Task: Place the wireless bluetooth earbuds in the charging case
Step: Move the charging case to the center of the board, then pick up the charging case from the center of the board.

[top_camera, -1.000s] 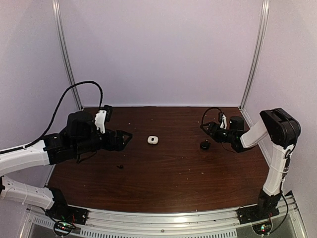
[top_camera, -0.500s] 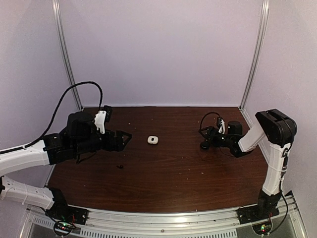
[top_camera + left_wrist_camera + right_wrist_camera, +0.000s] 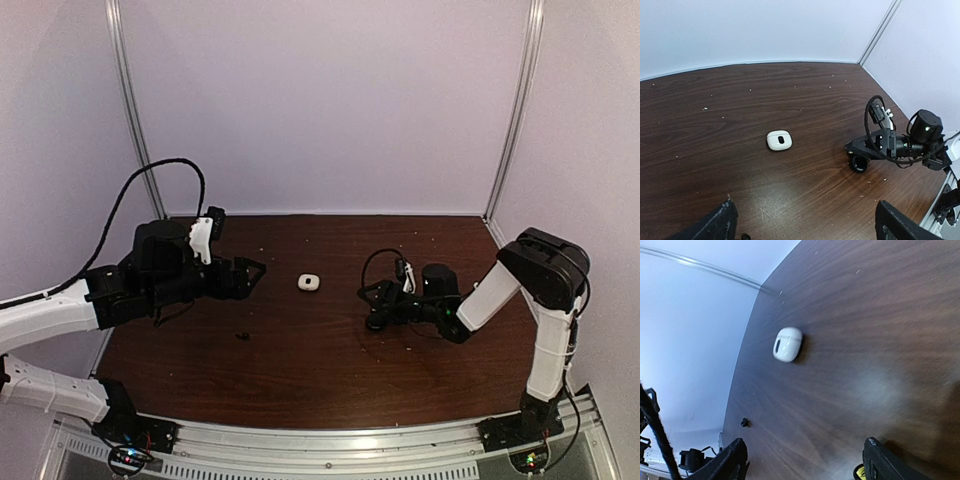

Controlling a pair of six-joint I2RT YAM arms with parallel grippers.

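I will next bring my left gripper's open fingers across and down around the black round case point(image 3: 377, 322) point(image 3: 858, 163). The case lies below the gripper and to its right in the top view.
A white charging case point(image 3: 309, 282) point(image 3: 779, 140) point(image 3: 788, 344) lies shut at mid-table, with a dark oval mark on it. One tiny black earbud point(image 3: 241, 336) point(image 3: 744, 422) point(image 3: 744, 236) lies loose left of centre, just under my left gripper point(image 3: 255, 270) point(image 3: 807, 231), which hovers open and empty. My right gripper point(image 3: 372, 305) point(image 3: 805, 466) sits low over the table right of the white case, open, with nothing between its fingers. A small black round case point(image 3: 377, 322) point(image 3: 858, 163) rests against its near finger.
The brown table point(image 3: 320, 370) carries scattered pale crumbs. Purple walls and metal posts point(image 3: 135, 110) close in the back and sides. The right arm's cable loops above its wrist point(image 3: 875, 107).
My right gripper has swept leftward across the table toward the white case. The black round case has shifted left along with it. The left arm has barely moved.
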